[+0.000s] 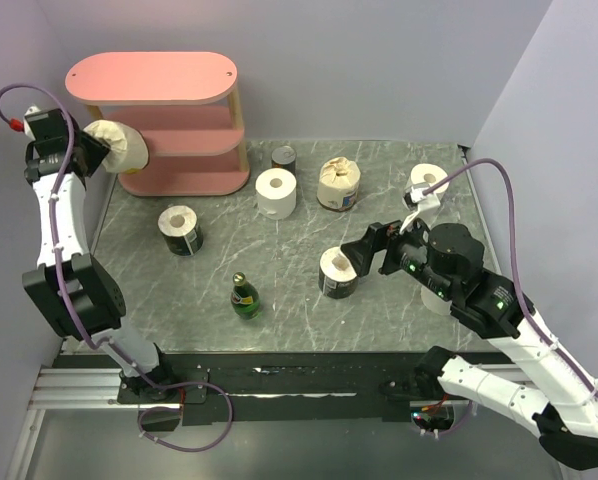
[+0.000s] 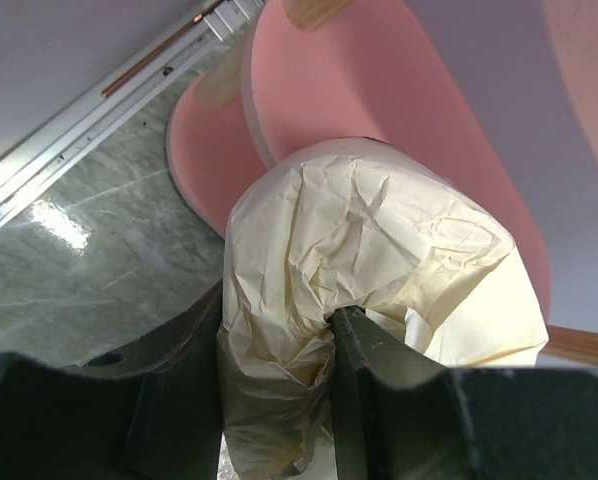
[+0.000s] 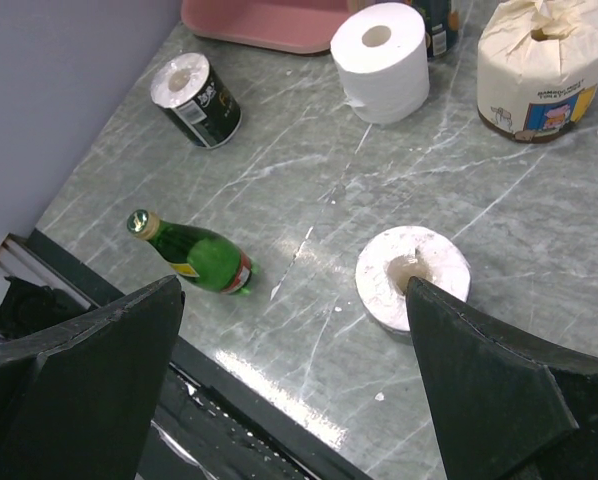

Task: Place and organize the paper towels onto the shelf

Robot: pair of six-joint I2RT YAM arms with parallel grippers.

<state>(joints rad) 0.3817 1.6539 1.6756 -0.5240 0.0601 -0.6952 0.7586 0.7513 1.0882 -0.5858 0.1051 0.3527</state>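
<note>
The left gripper moves outward next, taking the cream-wrapped roll deeper over the middle level beneath the shelf's top board (image 1: 159,128). The roll juts past that level's near edge.
The pink three-tier shelf (image 1: 169,80) stands at the back left. My left gripper (image 1: 97,152) is shut on a cream-wrapped paper towel roll (image 1: 121,147) and holds it at the left end of the middle tier; in the left wrist view the fingers (image 2: 364,350) pinch its crumpled wrapper (image 2: 369,230) against the pink boards (image 2: 379,90). My right gripper (image 1: 364,255) is open and empty, just right of a dark-wrapped roll (image 1: 337,272). In the right wrist view one fingertip (image 3: 429,310) overlaps that roll's core (image 3: 399,285).
On the table stand a white roll (image 1: 276,193), a cream printed roll (image 1: 339,184), a dark-wrapped roll (image 1: 180,229) and a white roll (image 1: 429,182) at the far right. A small dark can (image 1: 284,158) stands by the shelf. A green bottle (image 1: 244,297) stands near the front.
</note>
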